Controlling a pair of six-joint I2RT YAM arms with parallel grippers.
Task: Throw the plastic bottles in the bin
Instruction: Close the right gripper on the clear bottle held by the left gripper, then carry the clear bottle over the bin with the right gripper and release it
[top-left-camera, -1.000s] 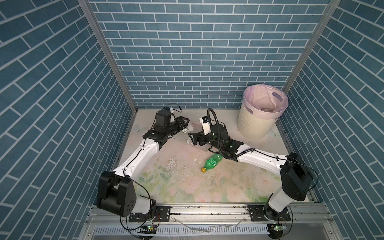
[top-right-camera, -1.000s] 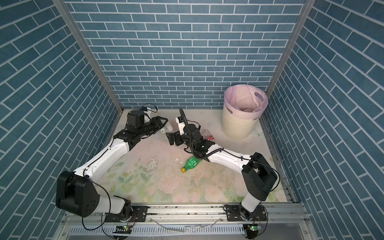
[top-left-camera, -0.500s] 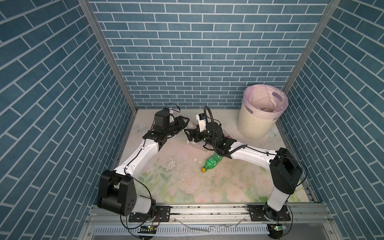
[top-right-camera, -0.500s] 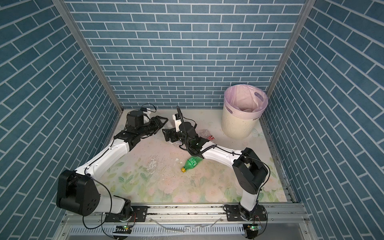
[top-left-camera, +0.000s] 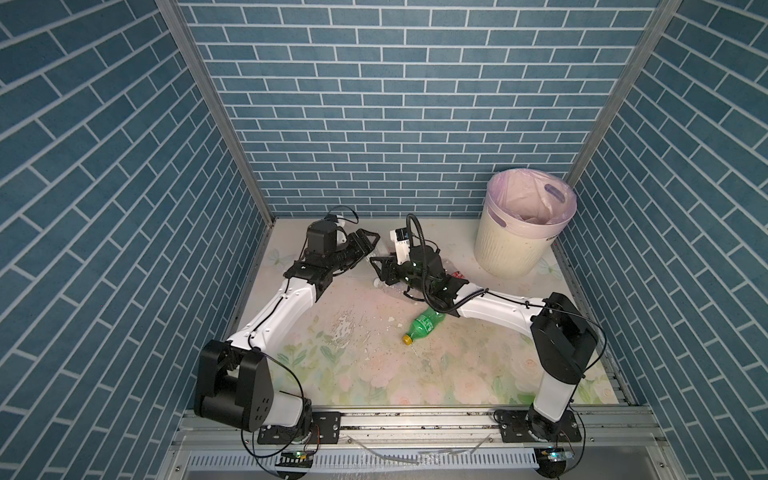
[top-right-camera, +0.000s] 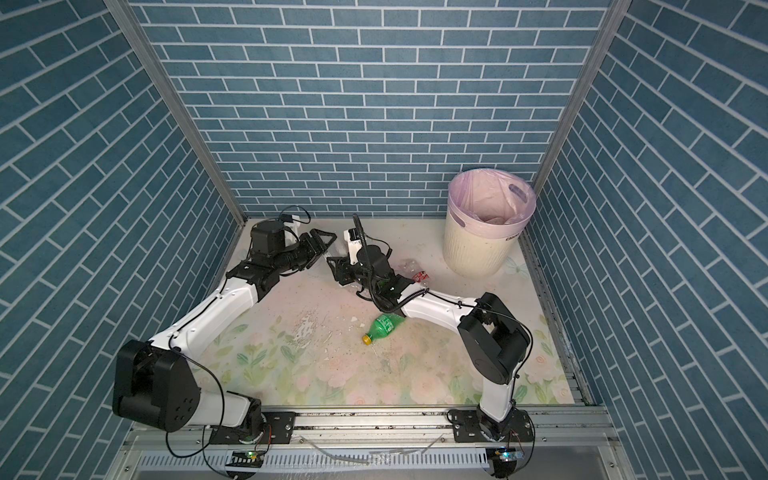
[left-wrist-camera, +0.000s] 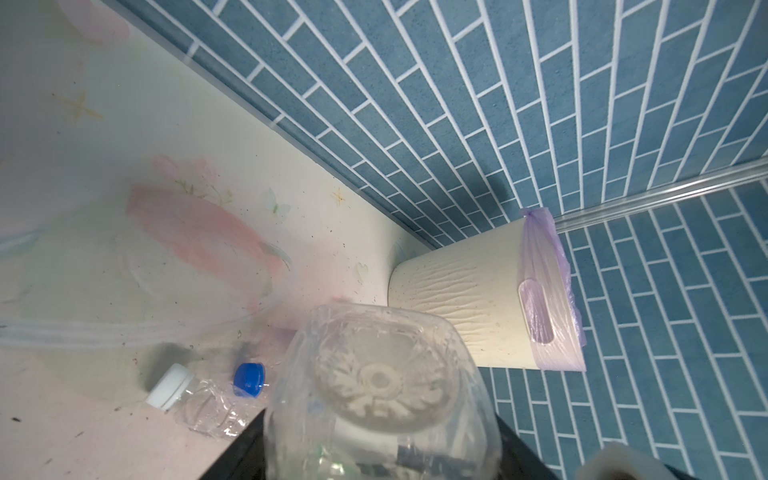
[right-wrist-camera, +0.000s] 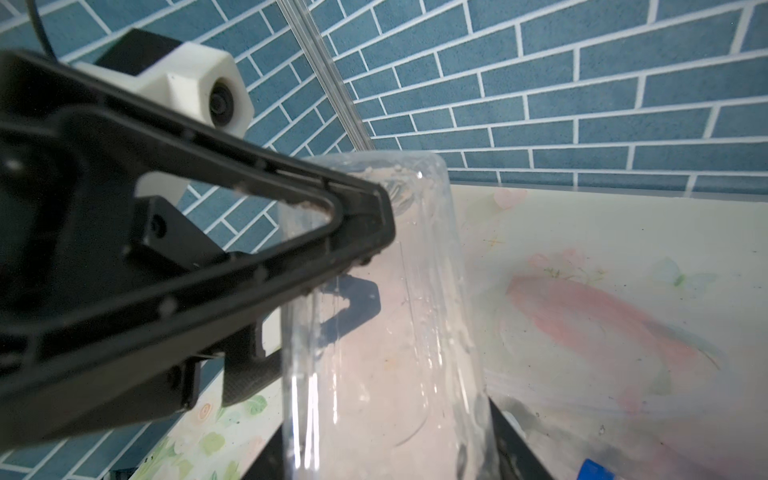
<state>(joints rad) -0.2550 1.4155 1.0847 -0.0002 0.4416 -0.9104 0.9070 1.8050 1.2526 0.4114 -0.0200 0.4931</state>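
The robot's right gripper should next raise the bottle above the bin's tall rim, swing it to the right over the liner and let it go, because the bin's open top (top-left-camera: 531, 198) is higher up and to the right.
A clear plastic bottle (left-wrist-camera: 378, 374) hangs between both grippers near the back wall. My right gripper (right-wrist-camera: 386, 449) is shut on its body (right-wrist-camera: 382, 332), with a jaw pressed on each side. My left gripper (top-left-camera: 368, 241) stands open around the other end, its fingers (right-wrist-camera: 365, 224) close by the wall of the bottle. In both top views the right gripper (top-left-camera: 380, 270) faces the left gripper (top-right-camera: 324, 243) tip to tip. A green bottle (top-left-camera: 426, 324) with a yellow cap lies mid-floor. The cream bin (top-left-camera: 519, 245) with a lilac liner stands at the back right, bottles inside.
A crushed clear bottle with a white cap (left-wrist-camera: 170, 384) and another with a blue cap (left-wrist-camera: 249, 379) lie on the floor under the grippers. A flattened bottle with a red label (top-left-camera: 457, 274) lies behind the right arm. Brick walls close in the back and both sides.
My right gripper has moved left up to the left gripper and closed on the clear bottle. The left jaws have spread apart. The green bottle has not moved.
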